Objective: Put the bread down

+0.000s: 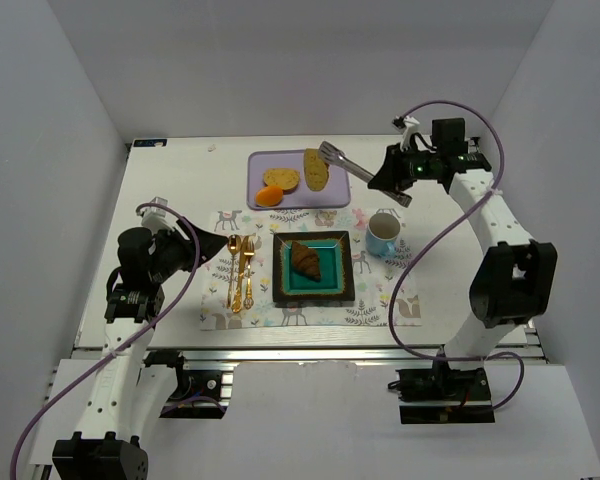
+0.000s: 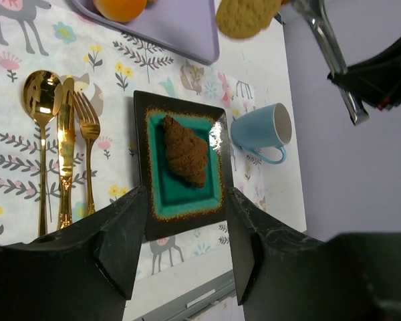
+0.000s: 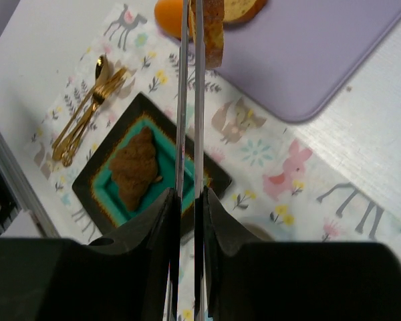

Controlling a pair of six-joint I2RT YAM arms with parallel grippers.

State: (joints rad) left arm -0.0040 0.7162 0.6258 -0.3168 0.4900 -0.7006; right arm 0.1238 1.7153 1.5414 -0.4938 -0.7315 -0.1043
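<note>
The teal plate is bare beside the croissant, so my right gripper needs to move back and down, lay the slice on the plate's mug-side half (image 1: 334, 257) and open the tongs (image 1: 345, 160).
My right gripper (image 1: 387, 178) is shut on metal tongs (image 1: 345, 160), whose blades show in the right wrist view (image 3: 189, 100). The tongs pinch a golden-tan bread slice (image 1: 316, 170) (image 3: 210, 30) on edge over the right part of the purple tray (image 1: 290, 200). The second slice (image 1: 280, 178) lies on the tray. The dark brown croissant (image 1: 305, 260) (image 2: 185, 150) lies on the teal plate (image 1: 284, 285). My left gripper (image 2: 184, 200) is open and empty, off to the left of the placemat (image 1: 198, 250).
A small orange fruit (image 1: 269, 196) sits at the tray's front edge. A blue mug (image 1: 382, 233) stands right of the plate. Gold cutlery (image 1: 240, 270) lies left of the plate on the patterned placemat (image 1: 380, 300).
</note>
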